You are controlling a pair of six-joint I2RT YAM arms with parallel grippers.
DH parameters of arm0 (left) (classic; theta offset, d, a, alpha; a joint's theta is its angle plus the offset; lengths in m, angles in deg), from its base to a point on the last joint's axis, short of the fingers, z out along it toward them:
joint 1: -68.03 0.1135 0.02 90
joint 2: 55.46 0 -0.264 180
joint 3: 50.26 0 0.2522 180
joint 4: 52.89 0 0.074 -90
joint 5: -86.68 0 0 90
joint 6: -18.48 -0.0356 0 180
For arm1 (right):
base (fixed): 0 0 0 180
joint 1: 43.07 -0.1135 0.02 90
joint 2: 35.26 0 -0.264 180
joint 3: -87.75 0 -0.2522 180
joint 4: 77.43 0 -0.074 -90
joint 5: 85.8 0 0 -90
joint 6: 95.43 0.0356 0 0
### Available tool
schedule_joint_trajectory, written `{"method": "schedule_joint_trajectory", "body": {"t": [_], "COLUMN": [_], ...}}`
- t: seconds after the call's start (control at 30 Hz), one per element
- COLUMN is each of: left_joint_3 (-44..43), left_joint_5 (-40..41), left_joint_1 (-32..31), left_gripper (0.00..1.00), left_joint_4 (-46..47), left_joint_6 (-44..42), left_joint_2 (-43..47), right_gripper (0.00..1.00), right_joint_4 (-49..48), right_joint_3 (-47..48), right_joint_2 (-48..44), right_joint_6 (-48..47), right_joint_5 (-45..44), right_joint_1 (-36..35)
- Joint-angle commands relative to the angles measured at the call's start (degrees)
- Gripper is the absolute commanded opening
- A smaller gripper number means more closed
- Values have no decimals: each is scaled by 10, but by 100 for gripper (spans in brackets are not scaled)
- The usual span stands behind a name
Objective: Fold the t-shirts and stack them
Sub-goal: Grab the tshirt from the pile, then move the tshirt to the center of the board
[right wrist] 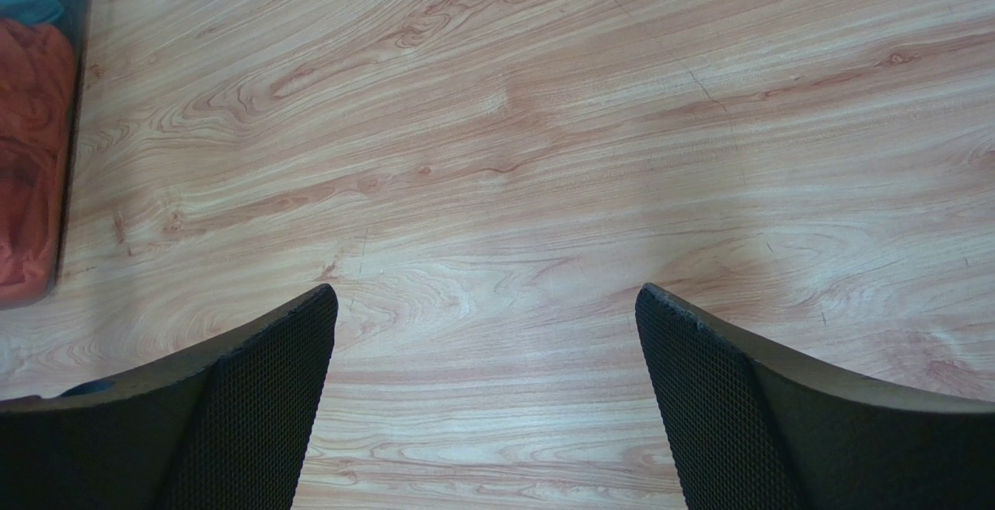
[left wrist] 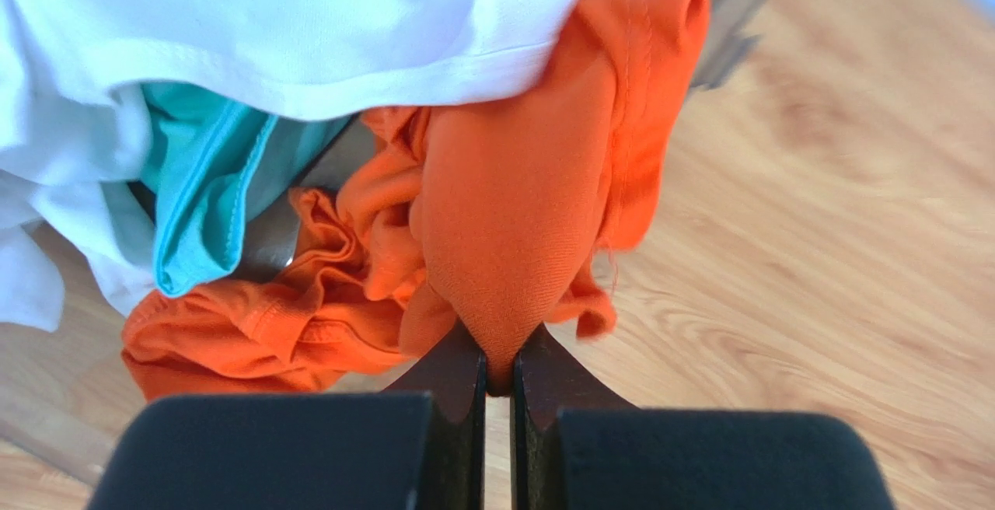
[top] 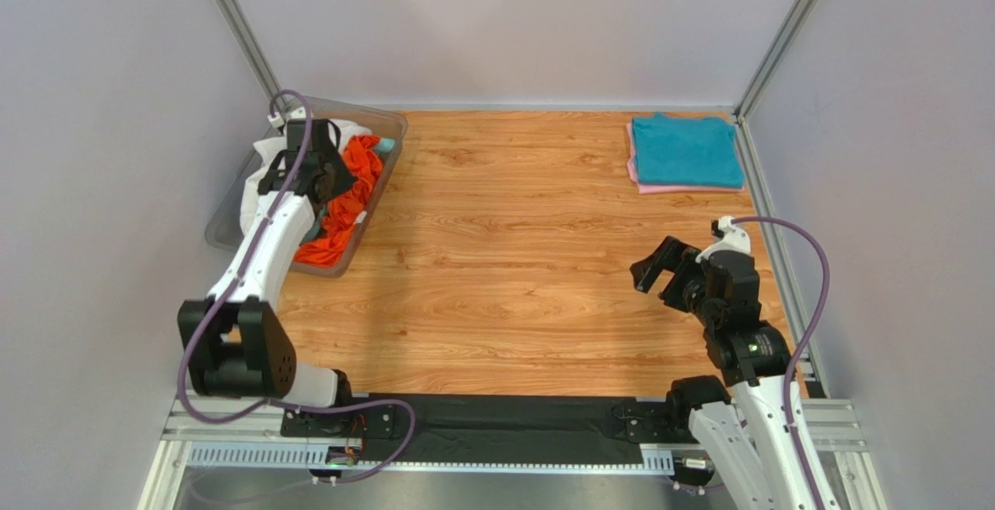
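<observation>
Next, my left gripper moves up from the bin (top: 385, 125), toward the right in the top view and down. It then releases the orange t-shirt on the tabletop's middle, which lies bare.
The orange t-shirt (top: 350, 189) lies bunched in the clear bin (top: 385, 125) at the far left, with a white shirt (top: 259, 184) beside it. My left gripper (top: 306, 172) is over the bin, shut on a fold of the orange t-shirt (left wrist: 514, 201), which is pulled up taut between the jaws (left wrist: 499, 376). White (left wrist: 304, 20) and teal (left wrist: 204, 201) shirts lie behind it. A folded teal shirt (top: 684, 149) sits on a folded pink one (top: 634, 170) at the far right. My right gripper (top: 656, 268) is open and empty above bare table (right wrist: 485, 312).
The wooden table (top: 514, 254) is walled by grey panels on the left, back and right. The bin's edge with orange cloth shows at the left of the right wrist view (right wrist: 35, 160).
</observation>
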Motion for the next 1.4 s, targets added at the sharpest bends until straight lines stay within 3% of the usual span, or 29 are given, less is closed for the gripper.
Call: {"method": "schedule_joint_trajectory", "body": {"t": [0.0,0.1,0.2,0.47,0.7,0.83,1.13,1.27,1.37], "left_joint_3": [-29,-33,-50,-128,-224,-317,-437,-402,-327], "left_joint_5": [-69,-133,-139,-144,-153,-110,-189,-126,-53], "left_joint_1": [2,2,-37,-219,-365,-446,-462,-462,-462], "left_gripper": [0,0,0,0,0,0,0,0,3], "left_joint_4": [11,29,29,15,12,-17,-27,-25,-17], "left_joint_6": [-8,-11,-18,-75,-105,-168,-150,-160,-174], "left_joint_2": [92,141,170,213,172,102,19,25,41], "right_gripper": [100,100,100,100,100,100,100,100,100], "right_joint_4": [-8,-9,-11,-16,-18,-19,-18,-19,-20], "right_joint_3": [14,14,14,8,5,4,1,0,0], "right_joint_2": [-6,-7,-10,-24,-30,-41,-45,-42,-41], "right_joint_6": [-9,-9,-9,-9,-7,-7,-6,-5,-6], "right_joint_5": [7,8,9,12,11,4,1,2,5], "right_joint_1": [-1,-1,-1,-1,-1,-1,-1,-1,0]}}
